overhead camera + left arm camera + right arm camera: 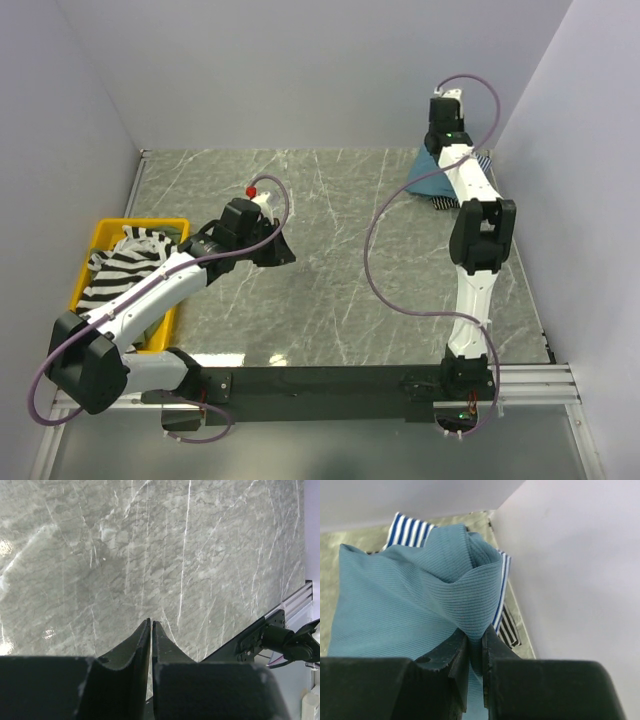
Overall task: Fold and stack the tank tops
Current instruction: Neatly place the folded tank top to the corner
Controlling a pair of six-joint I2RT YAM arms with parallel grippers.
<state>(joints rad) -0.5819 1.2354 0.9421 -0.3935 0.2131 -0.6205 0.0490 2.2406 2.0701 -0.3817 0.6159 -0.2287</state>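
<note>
My right gripper shifts toward the side and lowers the bunched teal-blue fold onto the stripes (484, 163) (502, 596) next, since striped cloth still shows uncovered there.
My right gripper (476, 637) is shut on a bunched fold of the teal-blue tank top (395, 610), lifted at the far right corner by the wall. Under it lie a blue-and-white striped top (410, 530) and a black-and-white striped piece (509, 630). In the top view the teal top (428, 176) hangs below my right gripper (441, 150). A bold black-and-white striped top (125, 265) and an olive-green top (160, 322) lie in the yellow bin (110, 225). My left gripper (283, 252) is shut and empty over bare marble; it also shows in the left wrist view (151, 622).
The yellow bin stands at the table's left edge, beside my left arm. The right wall (580, 570) is close to the right gripper. The black base rail (330, 385) runs along the near edge. A red-tipped part (251, 190) sits on the left wrist.
</note>
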